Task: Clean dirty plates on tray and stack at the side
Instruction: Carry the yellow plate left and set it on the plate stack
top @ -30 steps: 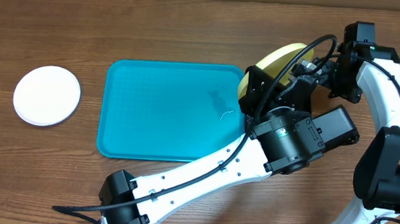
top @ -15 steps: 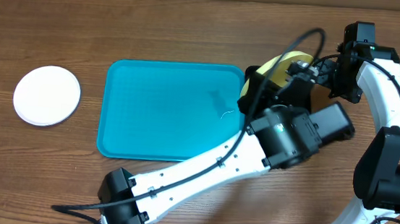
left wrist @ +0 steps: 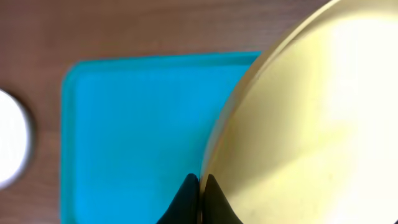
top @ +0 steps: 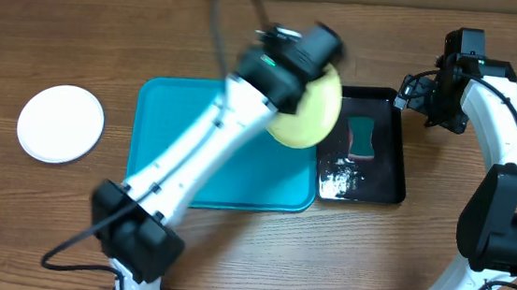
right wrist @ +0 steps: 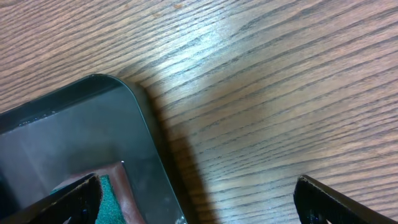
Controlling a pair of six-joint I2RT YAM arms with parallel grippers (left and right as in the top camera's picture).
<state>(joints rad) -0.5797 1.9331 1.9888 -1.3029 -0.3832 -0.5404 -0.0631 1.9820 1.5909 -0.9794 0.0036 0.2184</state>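
My left gripper carries the yellow-green plate across and down onto the white plate next, as that is below my gripper and to its left in the overhead view.
My left gripper is shut on the rim of the yellow-green plate, which hangs tilted above the right end of the turquoise tray. That plate fills the right of the left wrist view, with the tray below it. A white plate lies flat on the table left of the tray. My right gripper stands open over the back right corner of the black tray; nothing lies between its fingers.
The black tray holds a green sponge and white foam near its front left. Its corner and the sponge show in the right wrist view. Bare wooden table lies around both trays.
The left arm has swung left and back with the yellow-green plate, from over the black tray to over the turquoise tray, which uncovers the black tray. The right arm has not moved.
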